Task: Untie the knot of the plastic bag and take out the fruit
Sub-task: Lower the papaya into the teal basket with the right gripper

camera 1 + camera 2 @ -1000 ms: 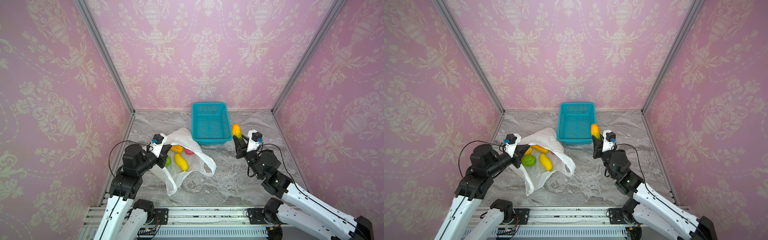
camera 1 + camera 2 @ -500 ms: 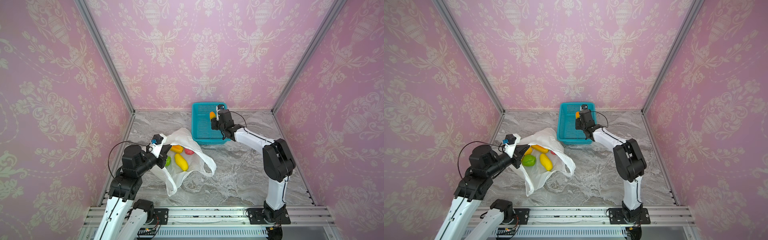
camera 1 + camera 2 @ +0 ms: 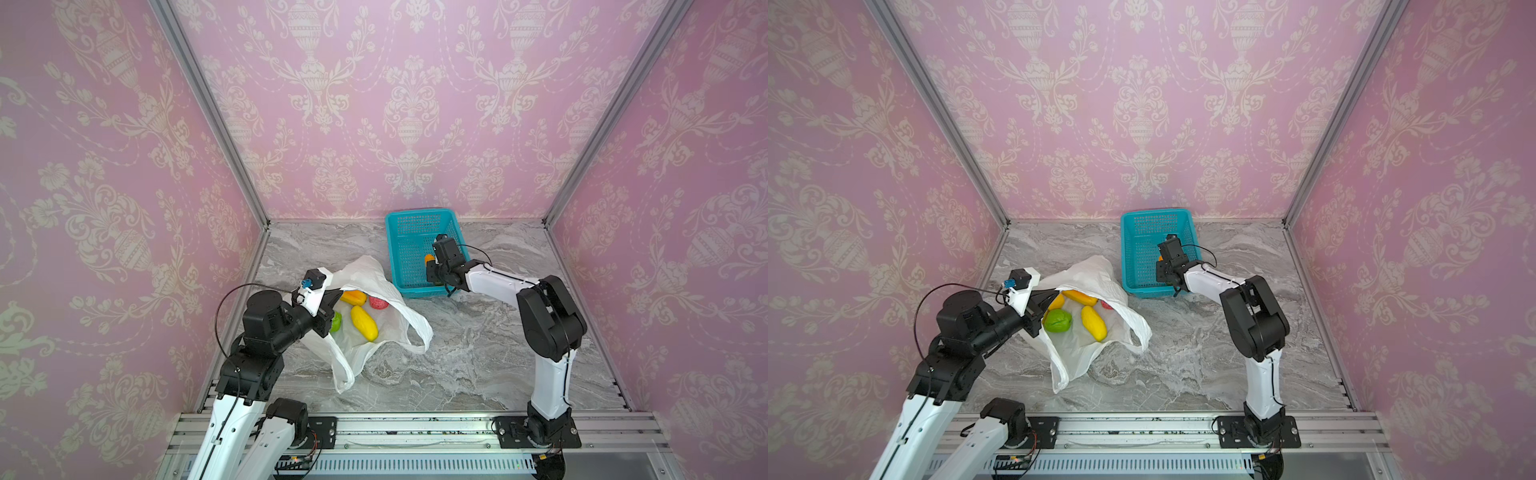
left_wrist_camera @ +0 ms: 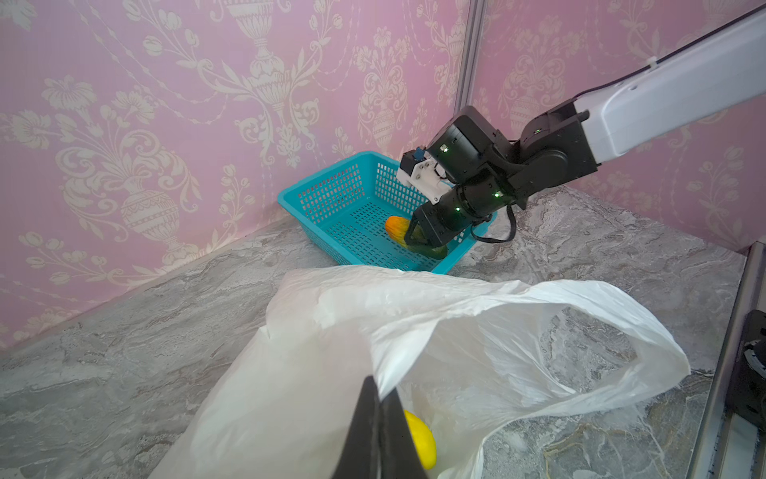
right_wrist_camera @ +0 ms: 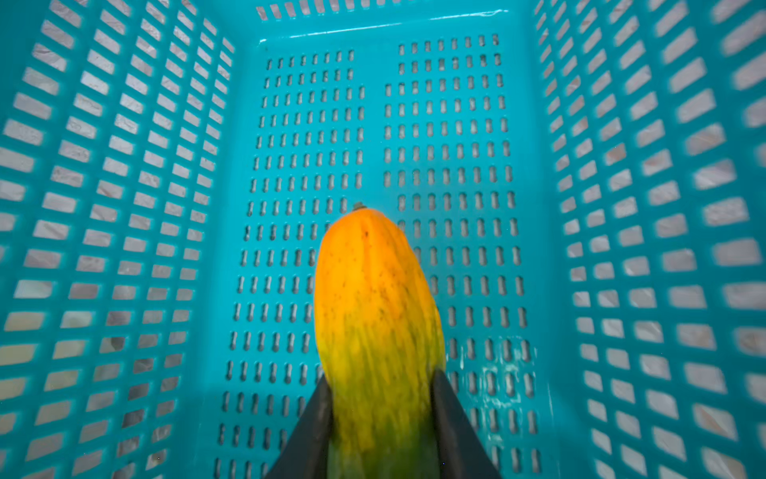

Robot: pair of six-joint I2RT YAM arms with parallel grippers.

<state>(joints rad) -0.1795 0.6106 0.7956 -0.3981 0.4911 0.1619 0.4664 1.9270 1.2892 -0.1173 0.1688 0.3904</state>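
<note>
My right gripper pulls back against the basket's near end (image 3: 419,289) next and drags it closer, because the basket (image 3: 415,214) stands out by the back wall. Then it releases the fruit.
The white plastic bag (image 3: 376,272) (image 3: 1096,274) (image 4: 414,331) lies open on the marble floor, its handle loops loose; the knot is out of view. My left gripper (image 3: 336,293) (image 3: 1054,293) (image 4: 379,387) is shut on the bag's rim, holding the mouth up. Fruit lies inside: a yellow oblong (image 3: 364,323) (image 3: 1093,323), a green round (image 3: 1057,320), a red-pink round (image 3: 378,302) and an orange-yellow one (image 3: 353,297). My right gripper (image 5: 381,379) (image 3: 432,270) (image 4: 418,238) is shut on an orange-green oblong fruit (image 5: 373,298) (image 4: 396,227), low inside the teal basket (image 3: 415,214) (image 5: 103,207).
The basket (image 3: 1154,212) stands against the back wall, just beyond the bag. Pink walls close in on three sides, with metal posts at the back corners. The right arm's elbow (image 3: 548,320) rises over the floor's right half.
The right arm swung from the front right to the back with the orange-green fruit and has lowered it into the basket. The left gripper stayed on the bag's rim.
</note>
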